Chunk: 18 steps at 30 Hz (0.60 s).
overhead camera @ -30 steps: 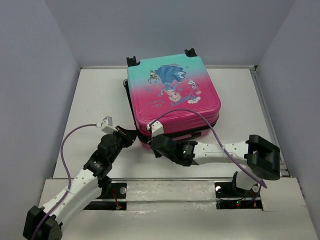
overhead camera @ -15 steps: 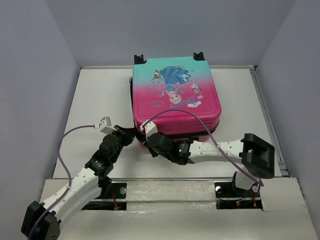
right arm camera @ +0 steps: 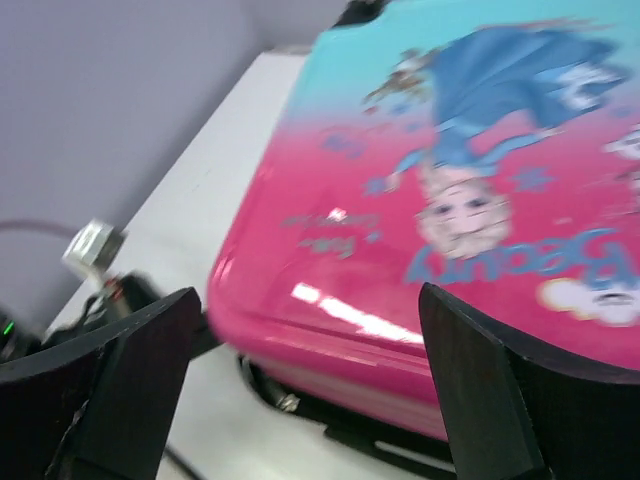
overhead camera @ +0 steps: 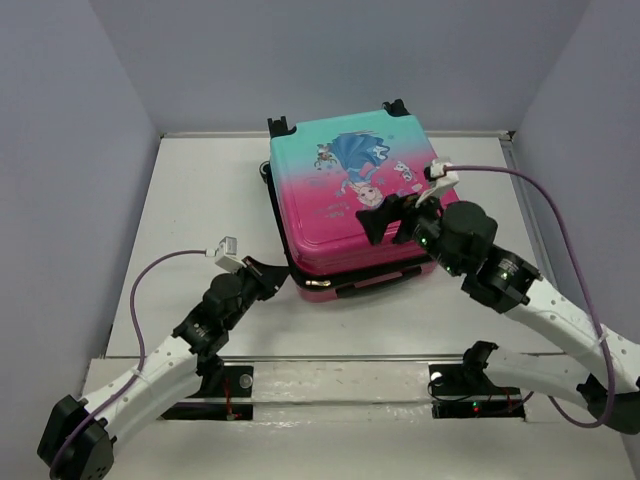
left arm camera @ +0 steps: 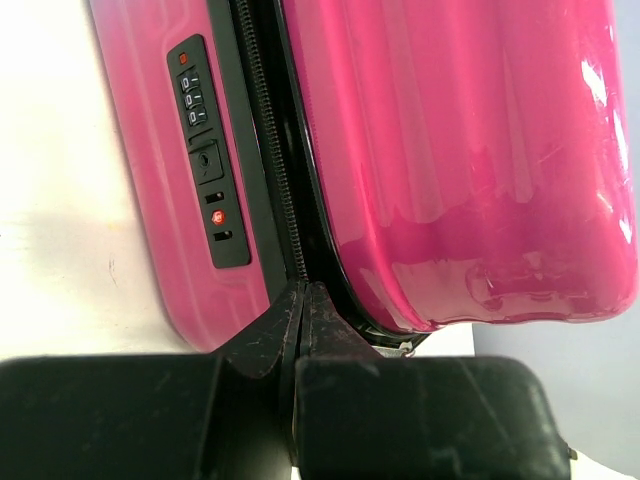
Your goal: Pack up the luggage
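Observation:
The zipper track is pressed by my shut fingers at the luggage's near corner (overhead camera: 296, 273) (left arm camera: 300, 264), so my left gripper pushes to the right in the top view next and releases there.
The luggage (overhead camera: 345, 195) lies flat on the table, a hard shell fading from pink to teal, with a cartoon princess on its lid. The lid rests on the lower shell, a dark gap showing along the front. My left gripper (overhead camera: 272, 276) is shut at the front-left corner, and in the left wrist view its tips (left arm camera: 303, 292) press against the black zipper track of the luggage (left arm camera: 450, 150). Nothing shows between them. My right gripper (overhead camera: 392, 220) hovers wide open above the lid. In the right wrist view the right gripper (right arm camera: 310, 345) spans the pink front edge of the luggage (right arm camera: 450, 200).
A combination lock (left arm camera: 195, 95) sits on the lower shell beside the zipper. A metal zipper pull (left arm camera: 405, 346) hangs at the corner. The white table (overhead camera: 200, 200) is walled at the back and on both sides. Purple cables loop from both wrists.
My right gripper opened, left the luggage's front edge and rose back and to the right over the lid. The luggage shifted slightly right. My left gripper stayed shut at the corner.

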Motion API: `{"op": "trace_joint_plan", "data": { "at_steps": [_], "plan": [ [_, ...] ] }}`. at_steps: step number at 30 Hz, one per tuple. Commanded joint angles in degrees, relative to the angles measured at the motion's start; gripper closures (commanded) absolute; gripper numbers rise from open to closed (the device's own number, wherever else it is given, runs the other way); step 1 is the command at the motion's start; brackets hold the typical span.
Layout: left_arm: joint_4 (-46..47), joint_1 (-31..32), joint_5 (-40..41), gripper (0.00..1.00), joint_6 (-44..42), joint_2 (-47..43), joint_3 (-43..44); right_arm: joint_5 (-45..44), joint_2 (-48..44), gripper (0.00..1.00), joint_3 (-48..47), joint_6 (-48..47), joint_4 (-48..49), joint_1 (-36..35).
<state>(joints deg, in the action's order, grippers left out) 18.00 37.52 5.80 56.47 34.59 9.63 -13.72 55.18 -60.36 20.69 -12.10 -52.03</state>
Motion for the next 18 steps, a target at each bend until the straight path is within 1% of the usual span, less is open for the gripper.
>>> {"op": "trace_joint_plan", "data": {
  "at_steps": [1, 2, 3, 4, 5, 6, 7, 8, 9, 10, 12, 14, 15, 16, 17, 18],
  "plan": [
    [1.7, 1.2, -3.4, 0.94, 0.1, -0.8, -0.5, -5.6, 3.6, 0.02, -6.7, -4.4, -9.0, 17.9],
    [1.7, 1.2, -3.4, 0.94, 0.2, -1.0, -0.6, -3.5, 4.8, 0.02, -7.3, -4.3, -9.1, 23.1],
    [1.7, 1.3, -3.3, 0.94, 0.1, -1.2, -0.7, 1.4, 5.9, 0.02, -8.3, -3.9, -9.0, 32.5],
    [1.7, 1.4, -3.3, 0.94, 0.1, -1.5, -0.8, 3.9, 7.3, 0.02, -8.3, -3.9, -9.0, 32.6],
    [1.6, 1.8, -3.3, 0.94, 0.2, -1.7, -1.0, 6.2, 10.4, 0.02, -9.4, -3.6, -8.9, 39.4],
    [1.7, 1.9, -3.2, 0.94, 0.2, -1.8, -1.2, 10.4, 12.0, 0.02, -9.9, -3.5, -8.8, 41.6],
    [1.7, 2.4, -2.8, 0.94, 0.2, -1.8, -1.1, 12.7, 13.8, 0.01, -11.4, -3.9, -8.6, 43.4],
    [1.7, 2.7, -2.6, 0.94, 0.2, -1.7, -1.2, 16.1, 15.7, 0.01, -12.3, -4.2, -8.6, 44.3],
    [1.8, 3.4, -2.2, 0.94, 0.3, -1.3, -1.2, 19.4, 19.9, 0.00, -13.5, -4.6, -8.6, 45.0],
    [1.9, 5.0, -1.2, 0.94, 0.1, -1.0, -1.1, 24.3, 21.8, 0.00, -14.4, -5.0, -8.6, 45.0],
    [2.3, 8.2, 0.9, 0.94, 0.6, 0.6, -0.8, 29.2, 27.0, 0.00, -16.8, -5.2, -8.8, 45.0],
    [2.7, 11.1, 3.2, 0.94, 1.2, 0.8, -0.5, 34.8, 29.8, 0.01, -17.9, -5.4, -8.7, 45.0],
    [2.8, 12.7, 6.1, 0.94, 1.9, 0.8, -0.3, 42.4, 32.6, 0.01, -18.9, -5.4, -8.4, 45.0],
    [3.0, 16.1, 7.6, 0.94, 2.3, 0.9, -0.1, 45.8, 33.9, 0.03, -19.3, -5.3, -8.0, 45.0],
    [3.4, 17.8, 8.9, 0.94, 3.1, 1.4, 0.3, 49.2, 35.1, 0.04, -19.6, -4.2, -6.1, 45.0],
    [3.7, 21.7, 11.7, 0.94, 3.5, 2.5, 0.7, 55.8, 37.2, 0.05, -19.8, -3.0, -4.9, 44.4]
  ]
}}
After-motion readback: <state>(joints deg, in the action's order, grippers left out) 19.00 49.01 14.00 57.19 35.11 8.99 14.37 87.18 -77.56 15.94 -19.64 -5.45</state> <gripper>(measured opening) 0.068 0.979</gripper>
